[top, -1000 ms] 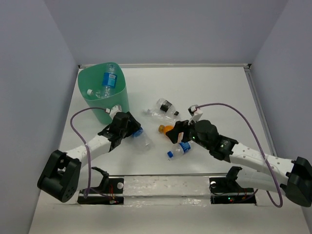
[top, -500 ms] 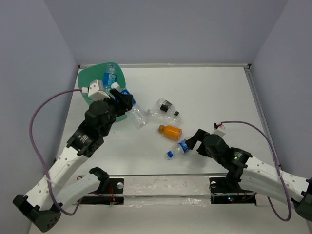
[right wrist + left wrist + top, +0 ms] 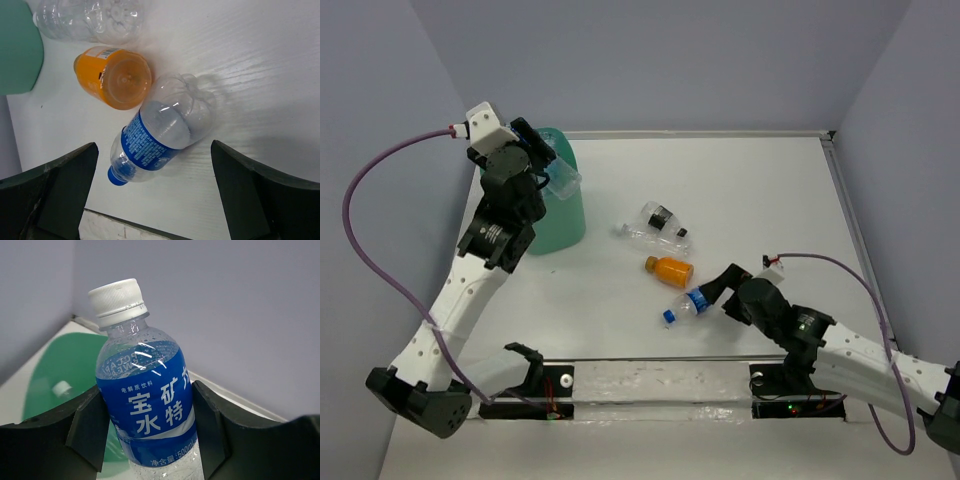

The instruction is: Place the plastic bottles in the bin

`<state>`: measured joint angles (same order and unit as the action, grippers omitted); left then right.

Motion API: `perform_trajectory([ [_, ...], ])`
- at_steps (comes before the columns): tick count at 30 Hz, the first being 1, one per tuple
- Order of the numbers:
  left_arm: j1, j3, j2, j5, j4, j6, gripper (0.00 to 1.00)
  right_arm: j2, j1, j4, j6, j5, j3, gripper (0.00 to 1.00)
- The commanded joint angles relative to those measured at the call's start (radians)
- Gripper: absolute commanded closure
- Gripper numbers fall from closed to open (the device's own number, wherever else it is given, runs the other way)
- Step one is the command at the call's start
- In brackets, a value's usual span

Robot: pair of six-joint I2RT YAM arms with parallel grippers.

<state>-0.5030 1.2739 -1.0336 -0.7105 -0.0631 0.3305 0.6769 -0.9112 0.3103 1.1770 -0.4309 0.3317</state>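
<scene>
The bottle's base overhangs the bin's rim, so my left gripper goes left in the top view next, turning, over the bin's opening, to release it.
My left gripper is raised over the rim of the mint-green bin and is shut on a clear bottle with a blue label and a white cap. Below it the bin shows a white cap inside. Four bottles lie on the table: an orange one, a clear one with a black label, a clear one without a label, and a clear blue-capped one. My right gripper stands open just behind that blue-capped bottle, with the fingers on either side of it and apart from it.
The orange bottle touches the blue-capped one's side. A clear bottle lies beyond it, and the bin's side shows at far left. Raised walls border the white table.
My left arm has lifted its bottle from the table up over the bin. The right gripper has drawn back from the orange bottle to the blue-capped one.
</scene>
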Motion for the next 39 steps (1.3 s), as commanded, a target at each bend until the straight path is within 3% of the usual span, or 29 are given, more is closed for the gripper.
perform_trajectory([
  [1,0.179,0.045,-0.063,-0.045,0.054,-0.055,0.39,0.047,-0.003,-0.071,0.047,-0.032,-0.023,0.0],
  [3,0.257,0.035,-0.092,-0.021,0.055,-0.038,0.39,0.079,-0.003,-0.091,0.061,-0.029,-0.033,0.0],
  [7,0.291,-0.01,-0.127,-0.059,0.123,-0.062,0.38,0.102,-0.003,-0.207,0.069,0.003,-0.081,0.0],
  [13,0.296,-0.054,-0.172,-0.232,0.276,-0.202,0.38,0.122,-0.003,-0.227,0.069,-0.008,-0.092,0.0],
  [19,0.296,-0.016,-0.271,-0.297,0.479,-0.39,0.38,0.173,-0.003,-0.25,0.07,0.001,-0.074,0.0],
  [30,0.294,-0.08,-0.424,-0.213,0.626,-0.475,0.36,0.131,-0.003,-0.275,0.065,-0.032,-0.091,0.0],
  [33,0.294,-0.11,-0.442,-0.216,0.631,-0.459,0.32,0.147,-0.003,-0.275,0.062,-0.055,-0.086,0.0],
  [35,0.294,-0.117,-0.444,-0.225,0.629,-0.452,0.18,0.165,-0.003,-0.277,0.055,-0.068,-0.074,0.0],
  [39,0.288,-0.116,-0.425,-0.219,0.629,-0.449,0.07,0.199,-0.003,-0.28,0.029,-0.094,-0.056,0.0],
])
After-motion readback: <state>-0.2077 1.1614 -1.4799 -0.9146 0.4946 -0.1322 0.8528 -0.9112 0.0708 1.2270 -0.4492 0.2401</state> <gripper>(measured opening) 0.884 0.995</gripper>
